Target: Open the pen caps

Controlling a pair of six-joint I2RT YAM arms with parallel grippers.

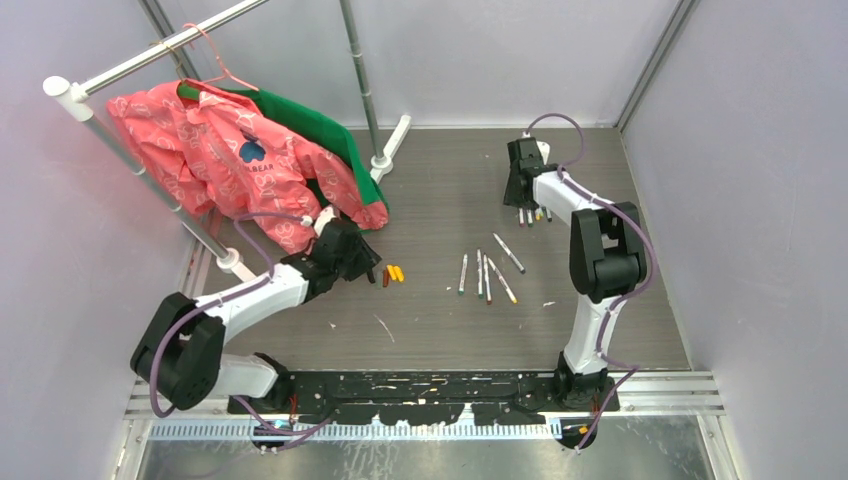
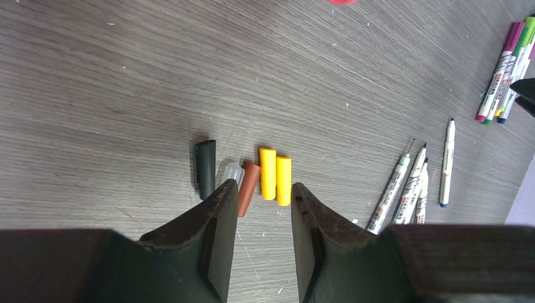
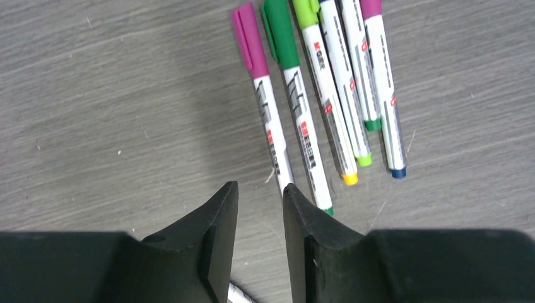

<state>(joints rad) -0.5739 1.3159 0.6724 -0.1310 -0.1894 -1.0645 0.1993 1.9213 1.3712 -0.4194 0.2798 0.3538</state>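
Observation:
Next, the right gripper lowers onto the white body of the magenta-capped pen [image 1: 521, 215] [image 3: 279, 158] beside the dark green one, since bare table lies along its free side.
Several loose pen caps lie on the grey table in the left wrist view: a black one [image 2: 205, 167], a clear one [image 2: 232, 173], a red-brown one [image 2: 248, 187] and two yellow ones [image 2: 268, 173]. My left gripper [image 2: 262, 189] is open and empty just short of them; in the top view it [image 1: 372, 265] sits left of the caps [image 1: 393, 273]. My right gripper [image 3: 260, 189] is open and empty above a row of capped pens, with a magenta cap [image 3: 249, 41], a green cap [image 3: 279, 35] and a light green cap [image 3: 307, 12]. In the top view it [image 1: 522, 195] is somewhat right of centre, toward the back.
Several uncapped white pens [image 1: 485, 275] lie mid-table, also in the left wrist view [image 2: 413, 189]. A clothes rack [image 1: 150, 55] with a pink jacket [image 1: 215, 150] and a green garment [image 1: 320, 125] stands at the far left, close to my left arm. Grey walls enclose the table.

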